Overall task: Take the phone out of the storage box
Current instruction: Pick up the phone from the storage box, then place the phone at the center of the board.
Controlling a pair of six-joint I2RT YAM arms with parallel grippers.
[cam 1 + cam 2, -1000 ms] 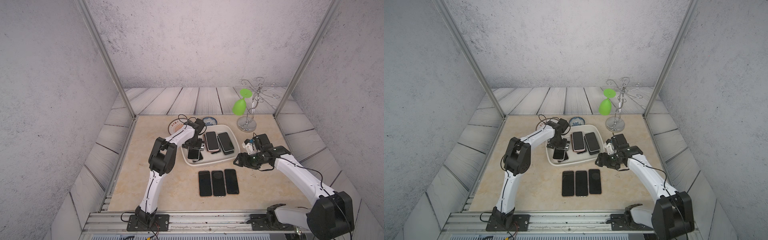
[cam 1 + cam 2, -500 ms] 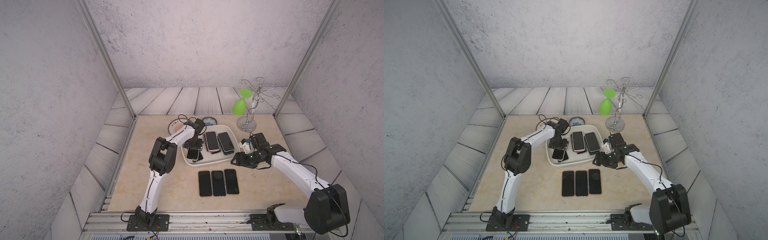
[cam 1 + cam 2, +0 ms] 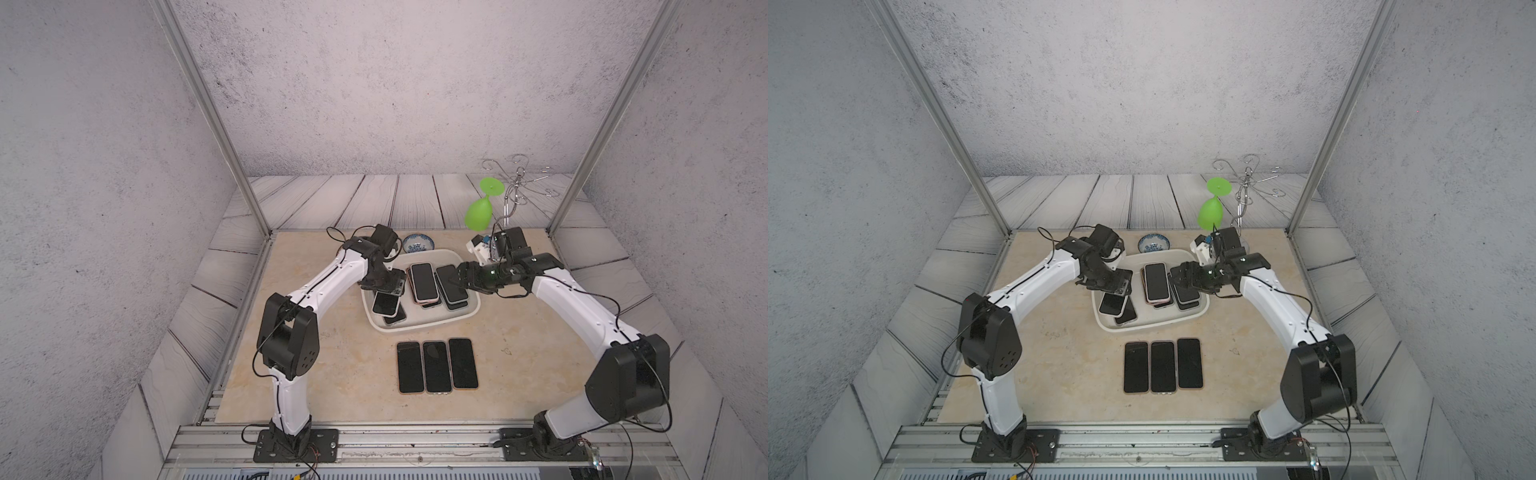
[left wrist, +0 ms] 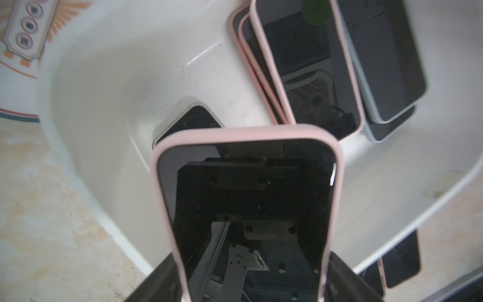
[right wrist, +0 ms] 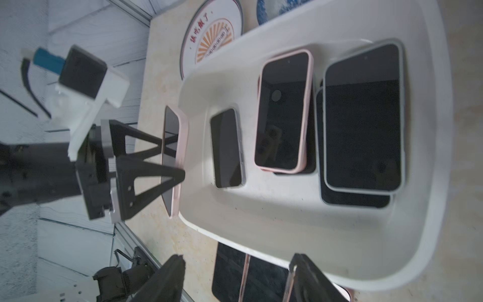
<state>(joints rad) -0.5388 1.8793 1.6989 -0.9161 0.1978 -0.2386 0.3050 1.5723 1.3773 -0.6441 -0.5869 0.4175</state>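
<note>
My right gripper should move across the middle stack onto that end's facing edge (image 5: 180, 124), as the upper end of the pink-cased phone is free above my left gripper's fingers.
The white storage box (image 3: 419, 328) sits mid-table with several phones in it. My left gripper (image 3: 384, 286) is shut on the long sides of a pink-cased phone (image 4: 248, 209), held tilted over the box's left end. Under it a pale-cased phone (image 4: 193, 117) lies flat. In the right wrist view the held phone (image 5: 175, 162) shows edge-on beside the box rim (image 5: 287, 222). A pink phone (image 3: 424, 282) tops the middle stack. My right gripper (image 3: 459, 280) hovers open over the right-hand stack (image 3: 455, 291), with nothing between its fingers (image 5: 167, 279).
Three dark phones (image 3: 436, 365) lie in a row on the table in front of the box. A blue-and-white dish (image 3: 417, 242) and an orange-patterned plate (image 5: 211, 39) sit behind it. A green goblet (image 3: 482, 212) hangs on a wire rack (image 3: 515, 191) at the back right.
My left gripper has closed on the pink-cased phone at the box's left end. The right arm has swung left, from beside the box to over its right side.
</note>
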